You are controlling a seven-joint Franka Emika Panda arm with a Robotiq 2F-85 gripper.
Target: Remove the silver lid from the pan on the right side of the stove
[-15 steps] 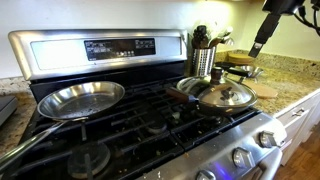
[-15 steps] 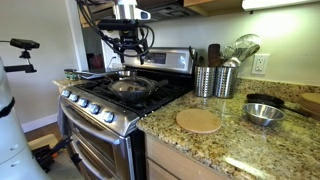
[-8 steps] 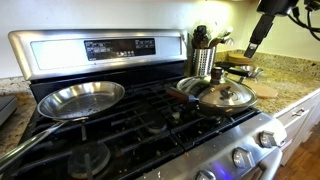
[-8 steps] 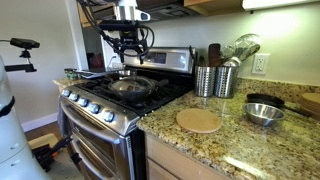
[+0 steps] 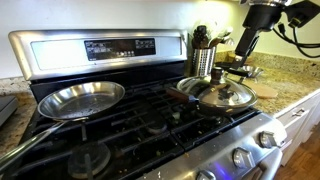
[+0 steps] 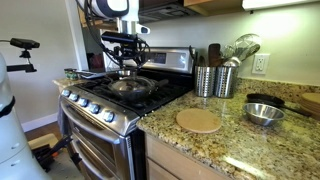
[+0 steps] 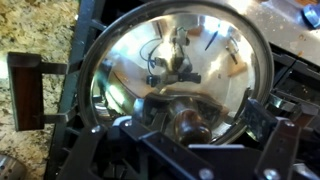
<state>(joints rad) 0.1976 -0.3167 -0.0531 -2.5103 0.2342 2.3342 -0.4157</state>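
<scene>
My gripper is going to move across toward the middle of the silver lid next, and then it will go down onto the dark knob.
The silver lid (image 5: 226, 96) sits on the black pan (image 5: 190, 92) on the right side of the stove (image 5: 150, 125). It also shows in an exterior view (image 6: 130, 85). In the wrist view the shiny lid (image 7: 180, 55) fills the frame and the pan's reddish-brown handle (image 7: 25, 90) sticks out at the left. My gripper (image 5: 243, 55) hangs above the lid, also seen from the other side (image 6: 126, 66). It is open and empty. In the wrist view the gripper (image 7: 203, 114) has its fingers (image 7: 258, 116) on either side of the lid's knob (image 7: 190, 124), apart from it.
An open silver frying pan (image 5: 80, 98) lies on the stove's left burner. Utensil holders (image 6: 207, 80) stand on the granite counter beside the stove, with a cork trivet (image 6: 198, 120) and a steel bowl (image 6: 264, 113). The raised back panel (image 5: 100, 48) stands behind the burners.
My gripper has moved in over the stove and come down toward the lid. The lid and both pans have not moved.
</scene>
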